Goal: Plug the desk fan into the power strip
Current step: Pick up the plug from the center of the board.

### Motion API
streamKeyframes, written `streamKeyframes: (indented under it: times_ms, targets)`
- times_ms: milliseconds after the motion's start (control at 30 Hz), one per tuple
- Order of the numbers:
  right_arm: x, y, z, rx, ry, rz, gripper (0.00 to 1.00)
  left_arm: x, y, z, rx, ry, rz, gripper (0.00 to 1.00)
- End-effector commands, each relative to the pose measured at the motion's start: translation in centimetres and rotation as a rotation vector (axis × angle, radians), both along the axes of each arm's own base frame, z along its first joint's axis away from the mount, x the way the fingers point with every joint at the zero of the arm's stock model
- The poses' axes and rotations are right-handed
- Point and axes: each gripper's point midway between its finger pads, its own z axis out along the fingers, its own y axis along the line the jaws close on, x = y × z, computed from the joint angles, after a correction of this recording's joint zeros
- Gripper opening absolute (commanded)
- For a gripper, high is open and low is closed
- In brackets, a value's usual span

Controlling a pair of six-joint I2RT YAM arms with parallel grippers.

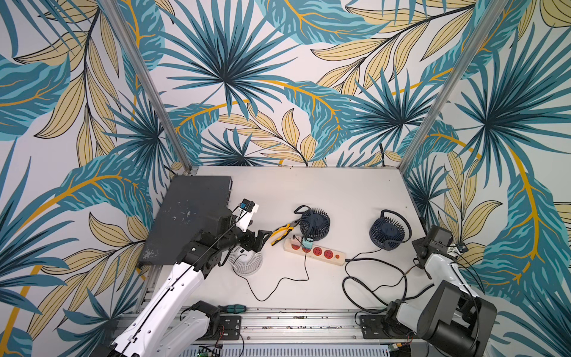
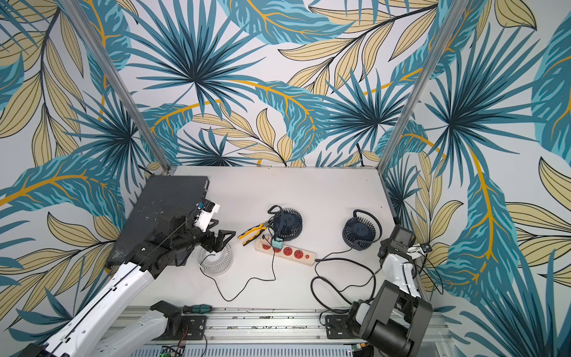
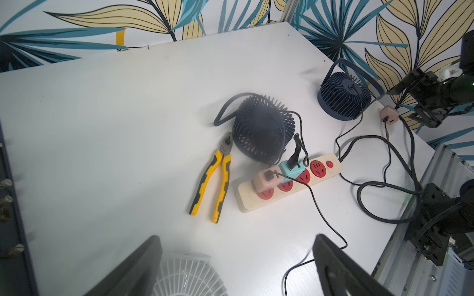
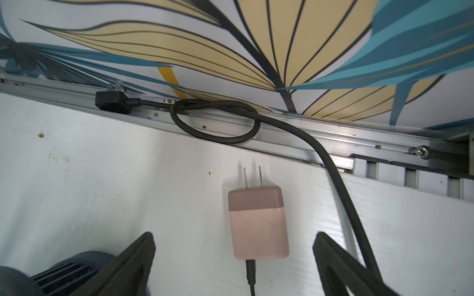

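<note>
My right gripper moves down next and closes on the loose pink adapter's body [image 4: 259, 233], which lies flat just below it, leaving the adapter's pins clear.
The cream power strip [image 1: 324, 256] [image 3: 246, 197] lies mid-table with a pink adapter [image 3: 265, 180] and a teal adapter [image 3: 292, 169] plugged into its red sockets. A dark blue desk fan [image 1: 387, 230] [image 3: 345, 96] stands at the right. Its thin cable runs to a loose pink adapter [image 4: 257, 223] [image 3: 389, 114] lying flat by the table's right edge, prongs toward the wall. My right gripper [image 4: 234, 244] hangs open just above it, one finger on each side, touching nothing. Over the white fan [image 1: 247, 261] [image 3: 189, 276], my left gripper [image 1: 262, 239] [image 3: 237, 242] is open and empty.
A second dark blue fan [image 1: 315, 222] stands behind the strip, yellow pliers [image 1: 282, 233] beside it. A dark grey box [image 1: 185, 216] fills the back left. The strip's thick black cord [image 1: 370, 278] loops at the front right, ending in a plug [image 4: 111, 102] on the rail. A screwdriver [image 1: 231, 308] lies at the front edge.
</note>
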Motion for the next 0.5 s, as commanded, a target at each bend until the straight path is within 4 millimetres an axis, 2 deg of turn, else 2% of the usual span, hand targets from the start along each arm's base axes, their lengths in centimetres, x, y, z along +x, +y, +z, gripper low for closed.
streamKeyframes:
  times_ms: [0,467]
  targets:
    - [0.2,0.0,-1.5,0.011,0.046,0.047,0.95,0.1,-0.1,-0.1,-0.001,-0.008,-0.013,0.95]
    - [0.0,-0.2,-4.3,0.023,0.135,0.075,0.73,0.1,0.2,-0.2,0.011,-0.008,-0.001,0.96]
